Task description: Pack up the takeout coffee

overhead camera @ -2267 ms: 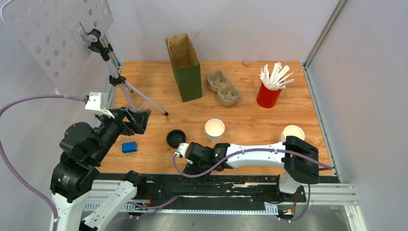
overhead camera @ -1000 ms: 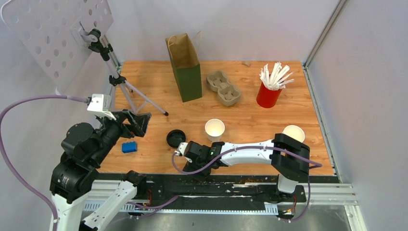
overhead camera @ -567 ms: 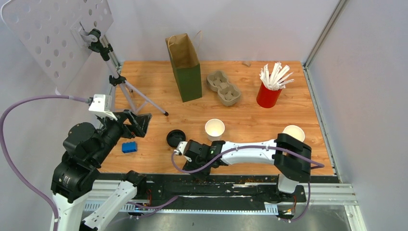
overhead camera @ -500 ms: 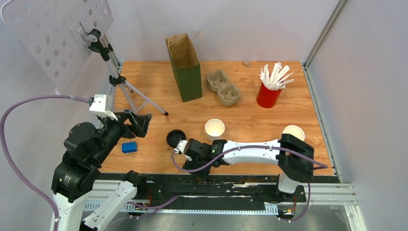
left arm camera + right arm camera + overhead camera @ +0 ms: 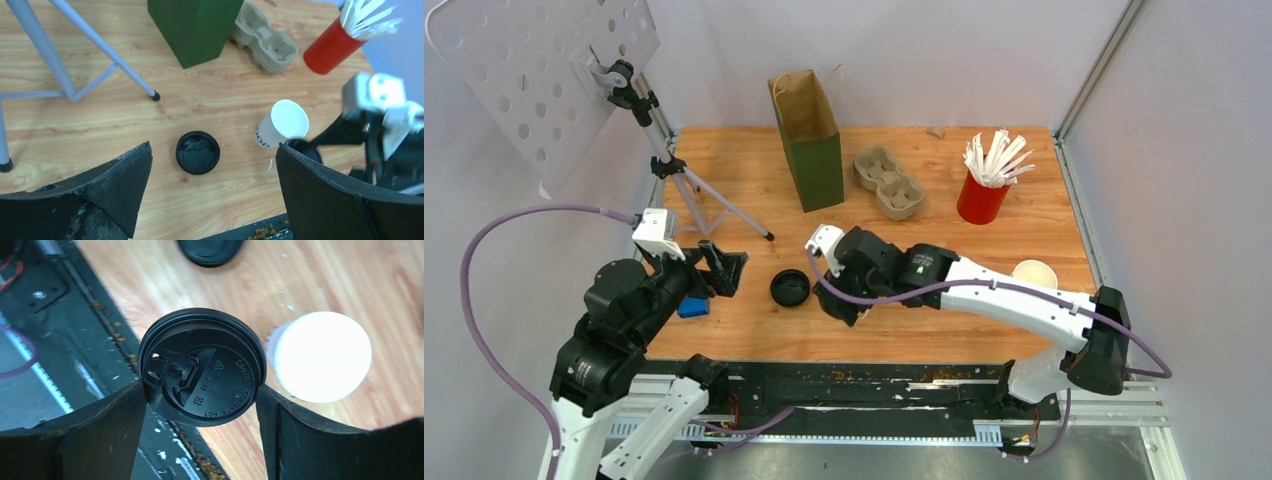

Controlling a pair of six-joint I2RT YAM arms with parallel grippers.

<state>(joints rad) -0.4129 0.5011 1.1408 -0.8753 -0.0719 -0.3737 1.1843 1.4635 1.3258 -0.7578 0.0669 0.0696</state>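
My right gripper moves outward over the cup's round opening [image 5: 324, 357] next, then down to release the lid, since the white paper cup beyond the lid stands open.
My right gripper [image 5: 201, 387] is shut on a round black lid [image 5: 202, 367], held flat by its rim above the table's near edge. Just beyond it stands an open white paper cup [image 5: 320, 356] with dark print [image 5: 280, 125]. In the top view my right gripper [image 5: 842, 300] and arm hide that cup. A second open white cup [image 5: 1032, 273] stands near the right edge. Another black lid [image 5: 790, 288] lies flat on the wood [image 5: 197, 152]. My left gripper [image 5: 213, 150] hangs open above that lid, holding nothing [image 5: 719, 272].
A green and brown paper bag [image 5: 809, 140] stands open at the back, with the grey pulp carrier [image 5: 889, 183] and a red cup of white stirrers [image 5: 984, 190] to its right. A tripod [image 5: 684, 180] stands at the left, and a blue block [image 5: 692, 306] lies near my left gripper.
My right gripper closed on the lid at the near edge, then rose and swung back over the nearer cup. The left arm came down a little.
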